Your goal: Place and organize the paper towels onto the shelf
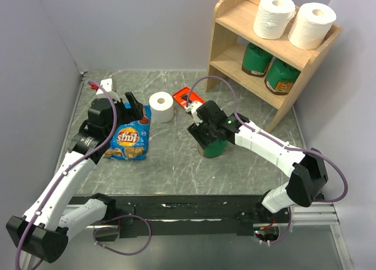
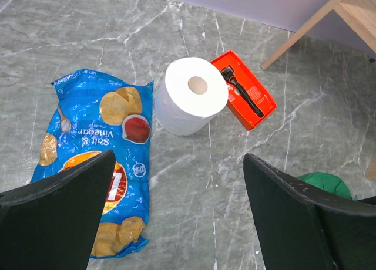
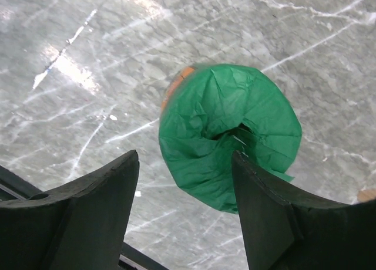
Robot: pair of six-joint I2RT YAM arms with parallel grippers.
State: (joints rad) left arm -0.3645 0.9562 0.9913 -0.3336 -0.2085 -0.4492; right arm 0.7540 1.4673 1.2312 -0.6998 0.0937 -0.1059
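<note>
I need to lower one finger of my open right gripper into the open hollow in the green-wrapped roll's folded top next, and close on the roll's side.
Two white paper towel rolls (image 1: 274, 15) (image 1: 311, 25) stand on the top tier of the light wood shelf (image 1: 232, 20) at the back right. A third white roll (image 1: 161, 107) stands upright on the table; in the left wrist view (image 2: 191, 103) it lies ahead of my open, empty left gripper (image 2: 179, 211), which hovers over the table beside the chip bag (image 2: 94, 158). That gripper also shows in the top view (image 1: 136, 108). My right gripper (image 3: 185, 188) is open just above a green-wrapped roll (image 3: 229, 135) at mid-table, and shows in the top view (image 1: 202, 139).
Two green-wrapped rolls (image 1: 256, 60) (image 1: 281, 76) stand on the shelf's lower tier. An orange box with a black razor (image 1: 187, 97) lies right of the third white roll. A blue chip bag (image 1: 128, 141) lies flat at the left.
</note>
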